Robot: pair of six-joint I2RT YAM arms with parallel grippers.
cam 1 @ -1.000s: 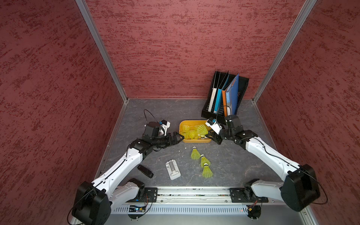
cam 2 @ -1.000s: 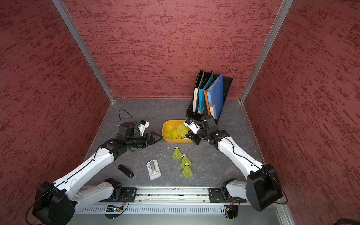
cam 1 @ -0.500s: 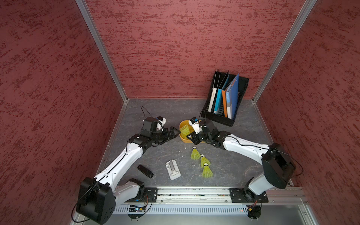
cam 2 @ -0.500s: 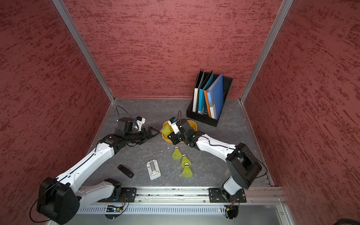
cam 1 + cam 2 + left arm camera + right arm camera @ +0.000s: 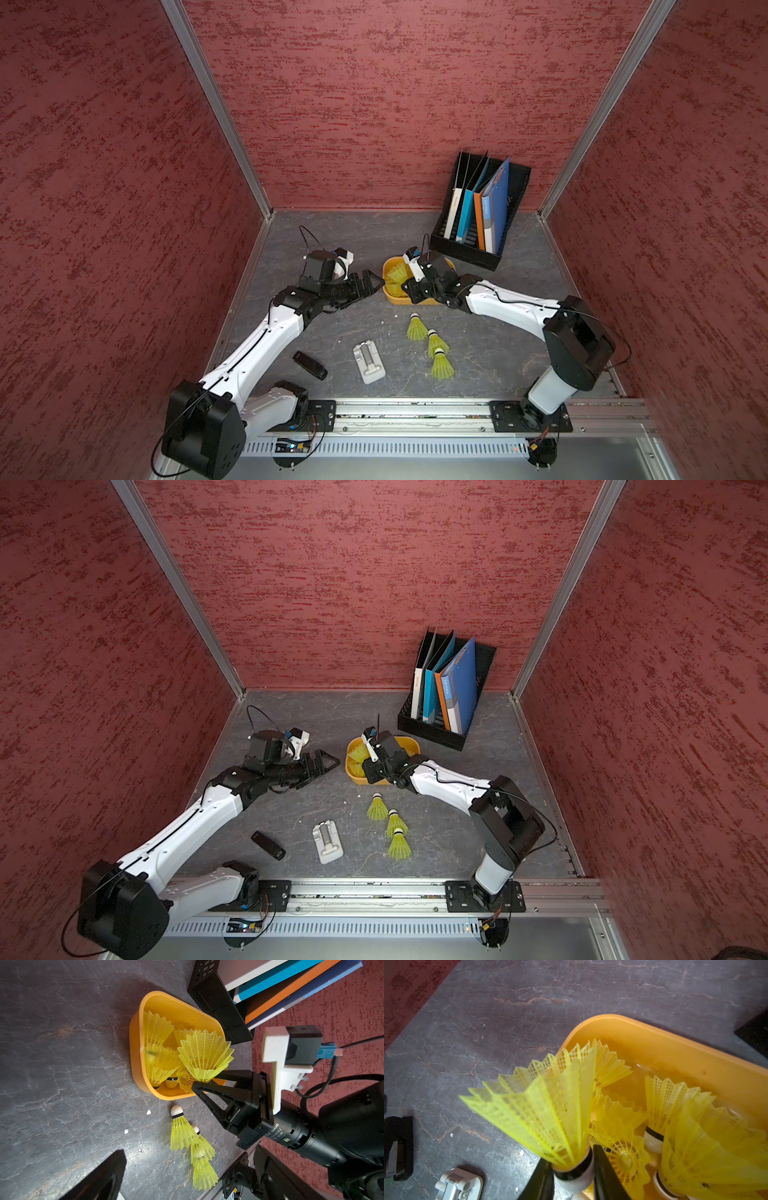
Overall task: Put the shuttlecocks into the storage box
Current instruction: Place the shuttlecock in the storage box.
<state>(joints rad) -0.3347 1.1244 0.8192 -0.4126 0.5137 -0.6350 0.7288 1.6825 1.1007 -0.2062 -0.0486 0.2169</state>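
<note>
I will next move my right gripper farther over the shuttlecocks in the storage box and release the shuttlecock's banded tip, as its skirt overlaps the box's rim in the wrist view.
The orange-yellow storage box (image 5: 389, 296) (image 5: 409, 742) (image 5: 135, 1047) (image 5: 675, 1047) lies mid-floor with several yellow-green shuttlecocks (image 5: 158, 1028) inside. My right gripper (image 5: 409, 286) (image 5: 368, 771) (image 5: 571, 1157) is shut on the white, black-banded tip of a shuttlecock (image 5: 546, 1105) (image 5: 204, 1055). It holds it skirt outward over the box's near left corner. Three more shuttlecocks (image 5: 415, 328) (image 5: 395, 824) (image 5: 180, 1132) lie in a row on the floor in front of the box. My left gripper (image 5: 374, 284) (image 5: 328, 764) is open and empty, just left of the box.
A black file rack with folders (image 5: 478, 220) (image 5: 444, 696) stands behind the box at the back right. A grey-white clip-like piece (image 5: 369, 361) (image 5: 458, 1185) and a small black device (image 5: 309, 365) lie near the front rail (image 5: 415, 411).
My right gripper swung from the box's right end to its left near corner, still shut on the shuttlecock. The left gripper shifted slightly back, staying open.
</note>
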